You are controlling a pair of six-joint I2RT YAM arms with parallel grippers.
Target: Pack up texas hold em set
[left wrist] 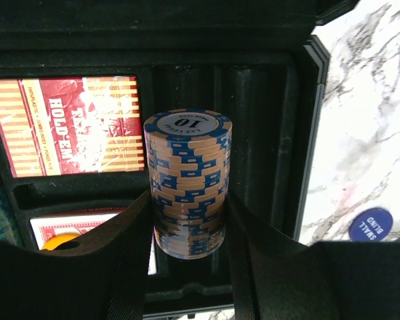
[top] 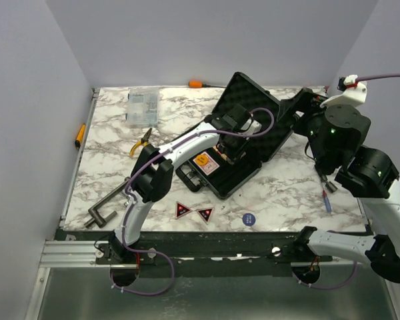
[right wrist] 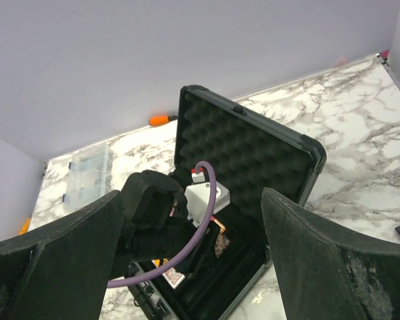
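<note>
The left gripper lowers its chip stack next into the lid-side end of the empty groove below, beside the orange-red deck, and releases it there.
The black briefcase (top: 248, 175) lies open mid-table, its foam-lined lid (top: 253, 100) standing up. My left gripper (top: 230, 152) is over the open case, shut on a stack of tan-and-blue "10" chips (left wrist: 188, 183), which it holds above the empty chip grooves (left wrist: 253, 100). An orange-red card deck (left wrist: 67, 123) sits in its slot, and a second deck (left wrist: 80, 223) lies below it. Two red-black triangles (top: 193, 212) and a blue round button (top: 249, 218) lie on the table in front of the case. My right gripper (right wrist: 193, 253) is open and empty, raised to the right of the lid (right wrist: 247, 150).
A clear organiser box (top: 142, 107) stands at the back left, with yellow-handled pliers (top: 141, 141) in front of it. An orange-handled screwdriver (top: 199, 84) lies at the back wall. A grey metal tool (top: 110, 203) lies front left. A small tool (top: 327, 197) lies on the right.
</note>
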